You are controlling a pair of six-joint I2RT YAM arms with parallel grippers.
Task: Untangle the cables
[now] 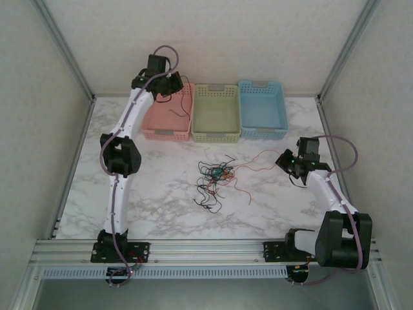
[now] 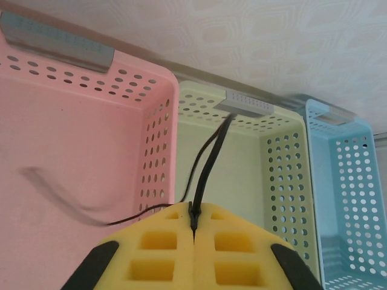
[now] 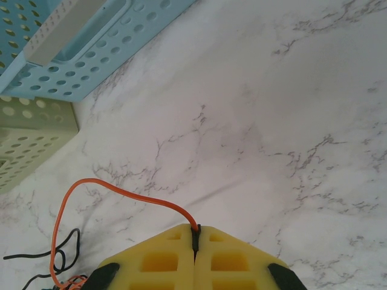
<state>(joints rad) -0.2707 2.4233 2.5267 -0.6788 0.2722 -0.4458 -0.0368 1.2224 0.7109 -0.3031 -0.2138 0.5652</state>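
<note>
The bend of the black cable hangs near the green basket, so my left gripper should next move away from it, over the bottom of the pink basket, and release the black cable.
A tangle of thin black, orange and green cables lies on the marble table in front of the baskets. My left gripper hangs over the pink basket, shut on a black cable whose strand dangles toward the pink and green baskets. Its yellow jaws meet with the wire pinched at the tip. My right gripper is low over the table right of the tangle, shut on an orange cable that arcs left back toward the pile. Its yellow jaws are pressed together on the wire's black end.
Three baskets stand in a row at the back: pink, green and blue. In the left wrist view the pink basket has the green basket and blue basket to its right. Grey frame posts bound the marble table.
</note>
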